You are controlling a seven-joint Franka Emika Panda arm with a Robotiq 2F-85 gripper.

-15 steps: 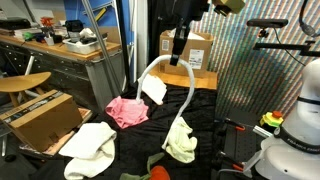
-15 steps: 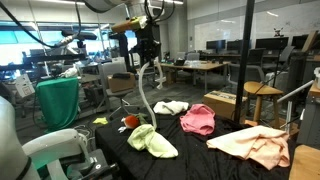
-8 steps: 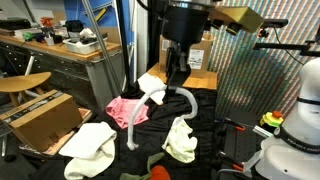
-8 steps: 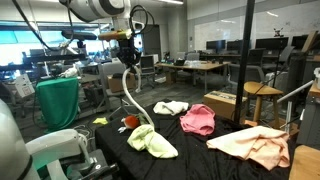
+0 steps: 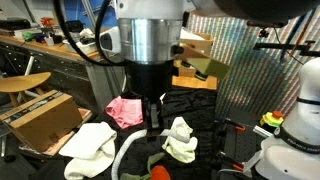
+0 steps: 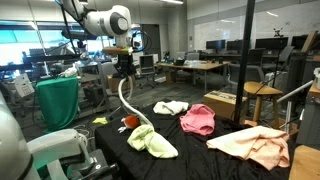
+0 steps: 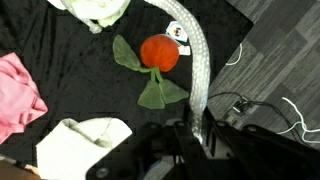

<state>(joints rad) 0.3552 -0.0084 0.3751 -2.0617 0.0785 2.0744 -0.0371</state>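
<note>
I am holding the hose partway along its length, high above the table, so next I will move my gripper down toward the red plush ball's green leaves to let go of the hose.
My gripper (image 7: 195,135) is shut partway along a pale ribbed flexible hose (image 7: 196,60), which runs from the jaws across the black table cover (image 7: 70,50). In both exterior views the gripper (image 6: 125,70) (image 5: 152,120) holds the hose (image 6: 128,98) (image 5: 127,153) up, and it bends down to the table. Just beside the hose lies a red plush ball with green leaves (image 7: 158,54) (image 6: 130,122). Around it lie a pink cloth (image 7: 15,90) (image 5: 122,110), a white cloth (image 7: 85,145) (image 5: 90,143) and a pale yellow-green cloth (image 5: 182,140) (image 6: 152,140).
A peach cloth (image 6: 255,145) lies further along the table. A cardboard box (image 5: 40,115) sits beside it, a white robot base (image 5: 295,130) at one end. Cables (image 7: 250,105) trail on the floor past the table edge.
The arm has swung down and across the table toward the red ball, carrying the hose with it. The hose now bends lower. The grip has not changed.
</note>
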